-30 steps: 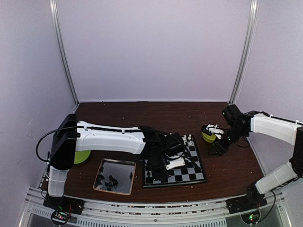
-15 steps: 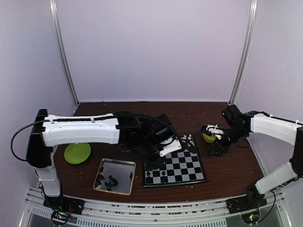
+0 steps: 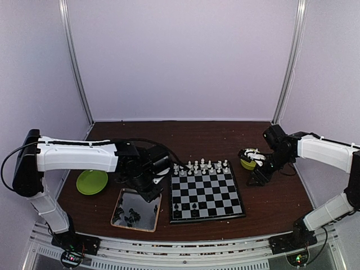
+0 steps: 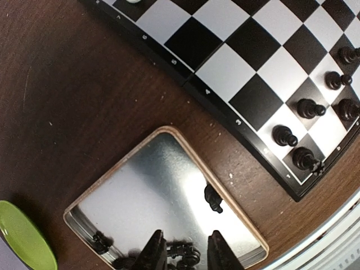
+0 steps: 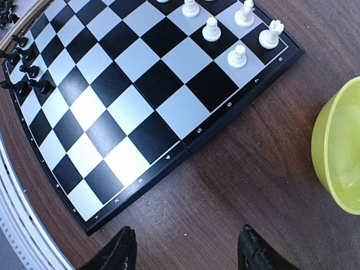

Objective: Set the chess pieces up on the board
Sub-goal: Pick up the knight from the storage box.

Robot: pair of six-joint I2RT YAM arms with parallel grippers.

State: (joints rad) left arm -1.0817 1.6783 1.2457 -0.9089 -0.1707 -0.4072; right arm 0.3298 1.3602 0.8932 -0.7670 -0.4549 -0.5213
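Observation:
My left gripper lowers into the tray next, onto the lone black chess piece by the tray's board-side rim, since the piece lies below the open fingers.
The board (image 3: 209, 192) lies at the table's middle. White chess pieces (image 3: 201, 166) stand along its far rows, and a few black ones (image 3: 185, 211) on its near left squares. More black pieces (image 3: 130, 215) lie in the metal tray (image 3: 147, 198). My left gripper (image 3: 151, 181) hangs over the tray's far right corner. In the left wrist view it (image 4: 184, 256) is open, its fingers (image 4: 154, 253) apart above loose black pieces (image 4: 212, 199), gripping nothing. My right gripper (image 5: 185, 253) is open over bare table right of the board (image 5: 129, 84).
A yellow-green bowl (image 3: 246, 163) sits by the right gripper (image 3: 254, 156), at the right in that wrist view (image 5: 340, 152). A green plate (image 3: 91, 181) lies left of the tray. In the left wrist view the tray (image 4: 124, 191) sits just off the board's corner (image 4: 298, 188).
My left arm has swung back from over the board to the tray on the left, its jaws parting on the way. The white rows now show. The right arm has not moved.

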